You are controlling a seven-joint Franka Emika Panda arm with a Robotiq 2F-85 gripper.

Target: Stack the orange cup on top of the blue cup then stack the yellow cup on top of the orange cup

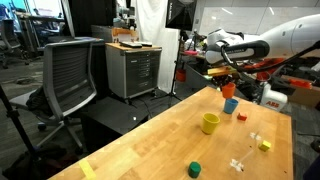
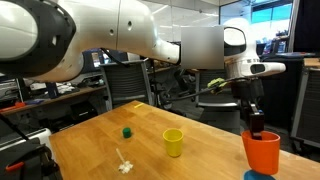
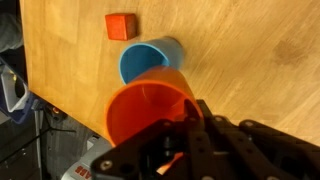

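My gripper lowers the orange cup [image 3: 148, 112] down into the blue cup's opening [image 3: 144, 63] next, then releases the orange cup's rim, because the blue cup stands just beneath it.
My gripper [image 3: 192, 120] is shut on the rim of the orange cup [image 3: 148, 112], with one finger inside and one outside. The cup hangs upright just above the blue cup [image 3: 146, 60], which stands on the wooden table near its edge. In both exterior views the orange cup [image 2: 263, 152] [image 1: 228, 90] sits over the blue cup [image 2: 257, 174] [image 1: 231, 104], under the gripper [image 2: 256, 124]. I cannot tell whether the two cups touch. The yellow cup [image 1: 210, 122] [image 2: 174, 142] stands upright and alone in the middle of the table.
A small red block [image 3: 120, 26] [image 1: 242, 115] lies close to the blue cup. A dark-green cylinder [image 1: 195, 168] [image 2: 127, 131], a small yellow block [image 1: 264, 145] and white bits [image 1: 237, 163] [image 2: 124, 163] are scattered on the table. The table edge [image 3: 30, 80] is near the cups.
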